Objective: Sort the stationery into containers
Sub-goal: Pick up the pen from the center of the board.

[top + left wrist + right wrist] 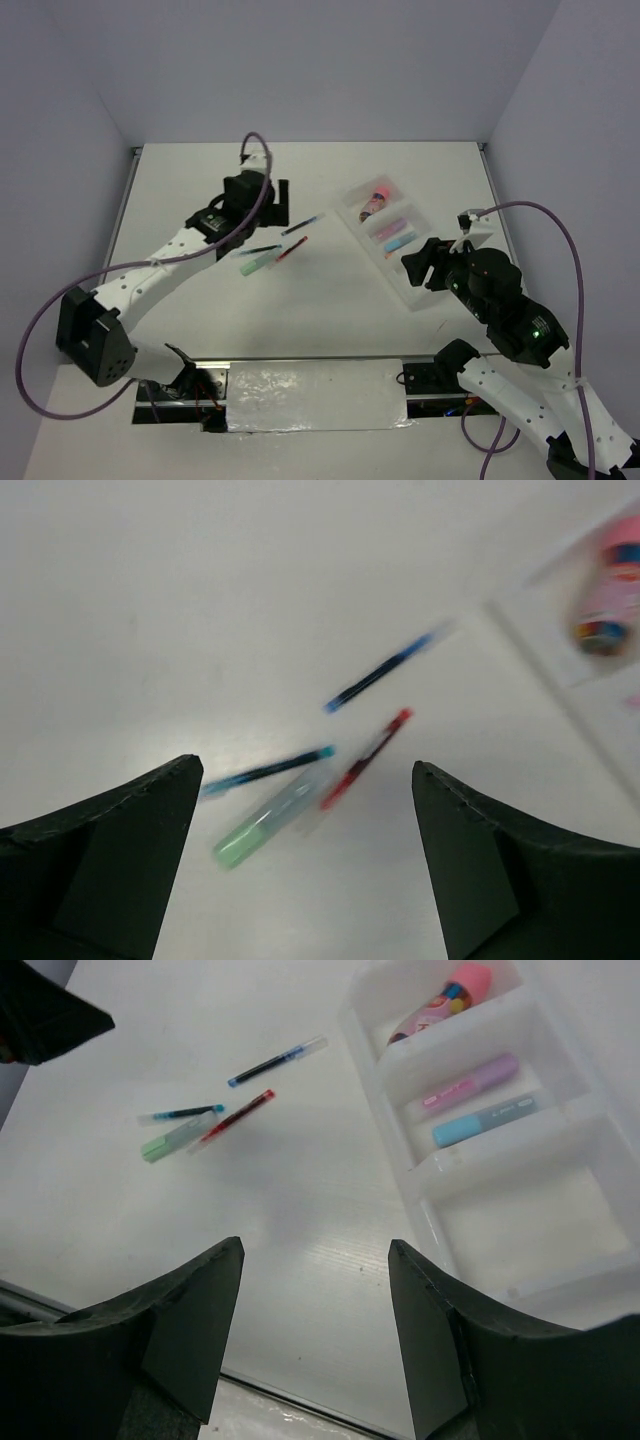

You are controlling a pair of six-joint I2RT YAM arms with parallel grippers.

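Observation:
I should lower my left gripper back next, turning it in line with the green stick, onto its green end (pixel 249 268) (pixel 236 848), because that end is clear of the teal and red pens.
On the table lie a green stick (pixel 255 264), a teal pen (pixel 260 249), a red pen (pixel 291 252) and a dark-blue pen (pixel 303 225). My left gripper (pixel 275 205) hangs open above them, holding nothing; its wrist view shows the green stick (pixel 262 828), teal pen (pixel 265 772) and red pen (pixel 365 758) between its fingers. The white tray (pixel 412 290) holds a pink cylinder (pixel 377 200) in its far compartment, a purple stick (pixel 470 1082) and a blue stick (pixel 485 1120) in the middle one. My right gripper (pixel 315 1245) is open and empty by the tray's near end.
The tray's near compartment (pixel 530 1220) holds nothing. The table's front edge (pixel 300 1400) runs just below my right gripper. Grey walls close the table on three sides. Purple cables (pixel 560 240) loop from both arms.

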